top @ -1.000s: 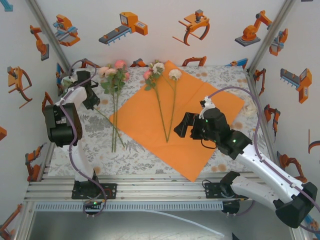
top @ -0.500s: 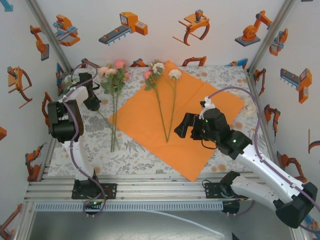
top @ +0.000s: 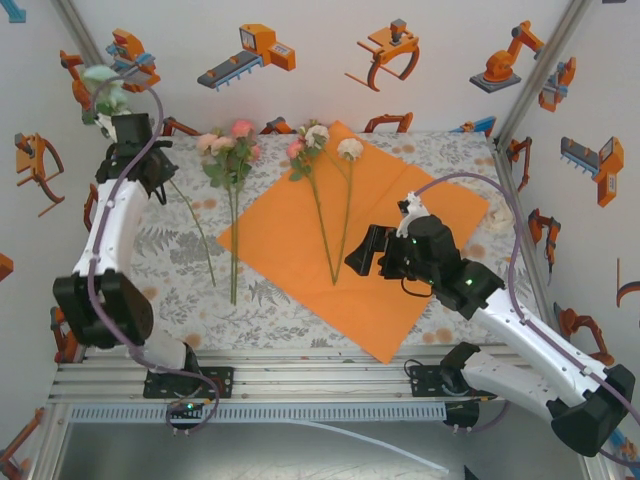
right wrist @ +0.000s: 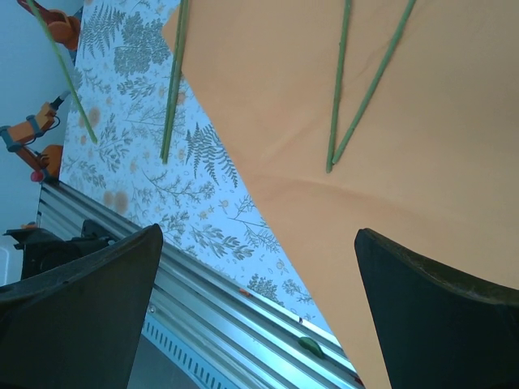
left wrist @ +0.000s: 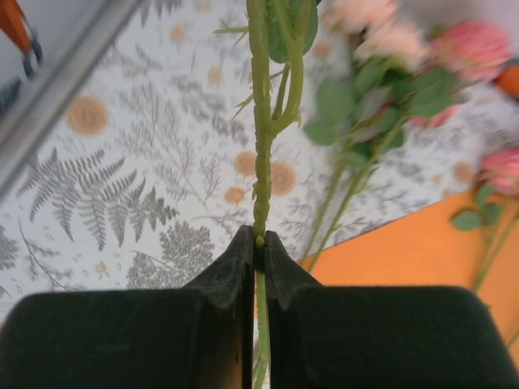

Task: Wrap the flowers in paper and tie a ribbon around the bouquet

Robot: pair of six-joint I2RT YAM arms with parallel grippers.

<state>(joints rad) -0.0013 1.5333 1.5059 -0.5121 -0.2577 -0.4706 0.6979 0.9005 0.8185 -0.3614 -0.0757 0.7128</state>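
Note:
My left gripper carries the rose across next, then brings it down onto the stems of the roses already on the orange paper to release it.
My left gripper (top: 155, 180) is shut on the thin green stem (left wrist: 259, 162) of one rose and holds it above the table's left side. Its pale bloom (top: 105, 88) is up by the wall and its stem end (top: 210, 280) trails down. A bunch of pink and peach flowers (top: 228, 145) lies just left of the orange paper (top: 400, 230). Other roses (top: 318, 135) lie on the sheet, with stems (right wrist: 340, 81) meeting near its middle. My right gripper (top: 358, 255) hovers open over the paper (right wrist: 389, 203). A cream-white bundle (top: 497, 214), seemingly the ribbon, lies at the far right.
The table is covered with a fern-print cloth (top: 170, 270). Printed walls close it in on the left, back and right. An aluminium rail (right wrist: 203, 300) runs along the near edge below the paper's front corner (top: 385, 358).
My left gripper closed on the rose stem, then rose and swung towards the left wall, lifting that rose off the cloth. The right arm has not moved.

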